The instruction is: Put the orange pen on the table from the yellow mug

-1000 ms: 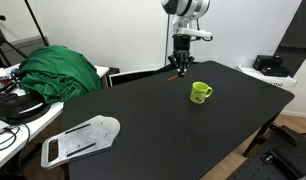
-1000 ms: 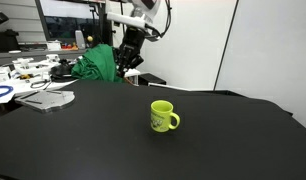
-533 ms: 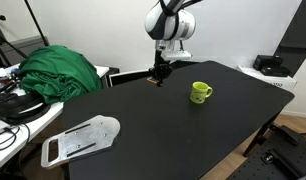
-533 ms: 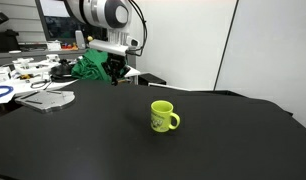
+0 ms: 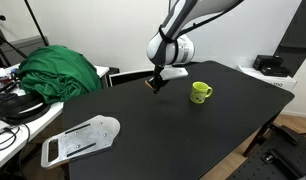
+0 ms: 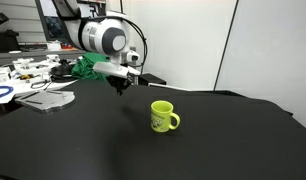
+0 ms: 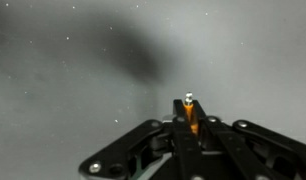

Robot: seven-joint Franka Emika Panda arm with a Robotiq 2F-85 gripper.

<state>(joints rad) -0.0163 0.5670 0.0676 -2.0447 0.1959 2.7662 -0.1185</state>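
Observation:
The robot will next open its gripper above the bare black tabletop, well clear of the yellow mug [image 5: 200,92], and let go of the orange pen there.
My gripper [image 5: 153,85] is shut on the orange pen [image 7: 191,113], a thin orange stick pinched between the two fingers with its tip sticking out in the wrist view. The gripper hangs low over the black table [image 5: 183,125], left of the yellow mug [image 5: 200,92] in that exterior view. In an exterior view the gripper [image 6: 120,86] is left of and behind the mug [image 6: 163,117]. The mug stands upright on the table [image 6: 93,140], well apart from the gripper. The wrist view shows only blurred dark tabletop beyond the pen.
A green cloth heap [image 5: 61,72] lies at the table's back left. A silver flat device [image 5: 81,138] lies near the table's front left edge. A cluttered white side desk [image 6: 33,75] stands beside the table. A dark box [image 5: 271,65] sits at the far right.
The arm has swung away from the mug and lowered toward the tabletop, the gripper tilting over, still holding the orange pen.

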